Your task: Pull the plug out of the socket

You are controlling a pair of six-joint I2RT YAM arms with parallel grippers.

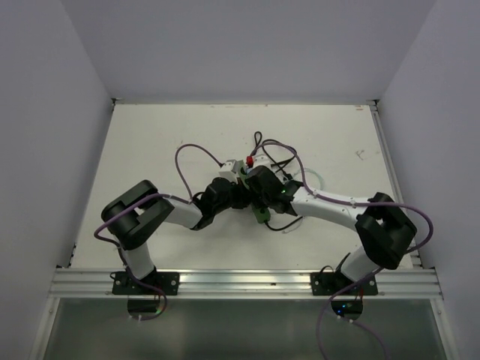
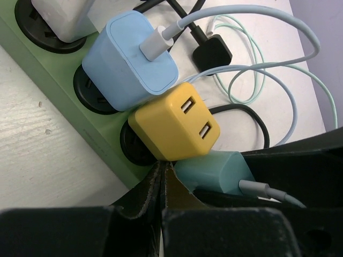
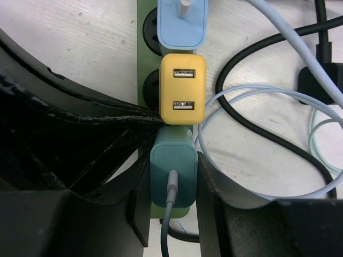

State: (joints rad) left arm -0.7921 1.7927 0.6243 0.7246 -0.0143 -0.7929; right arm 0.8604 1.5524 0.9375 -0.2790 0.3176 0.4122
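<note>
Next, I raise my right gripper, move right in the top view and lower it to release on the tabletop beyond the mint cable (image 1: 330,165), since that spot is bare.
The socket is a long green power strip (image 3: 143,32) lying mid-table, its end showing in the top view (image 1: 260,215). A teal plug (image 3: 171,160) with a grey cable sits in its end outlet, next to a yellow plug (image 3: 182,88) and a light blue plug (image 3: 181,27). My right gripper (image 3: 172,179) is shut on the teal plug, one finger on each side. My left gripper (image 2: 162,174) is shut and empty, its tips resting on the strip (image 2: 59,91) beside the yellow plug (image 2: 171,126) and the teal plug (image 2: 217,171).
A white plug (image 2: 53,16) sits further along the strip. Loose black, white and mint cables (image 2: 257,80) and a black plug (image 2: 213,53) lie on the table to the right of the strip. Both arms meet over the strip (image 1: 251,196). Walls surround the table.
</note>
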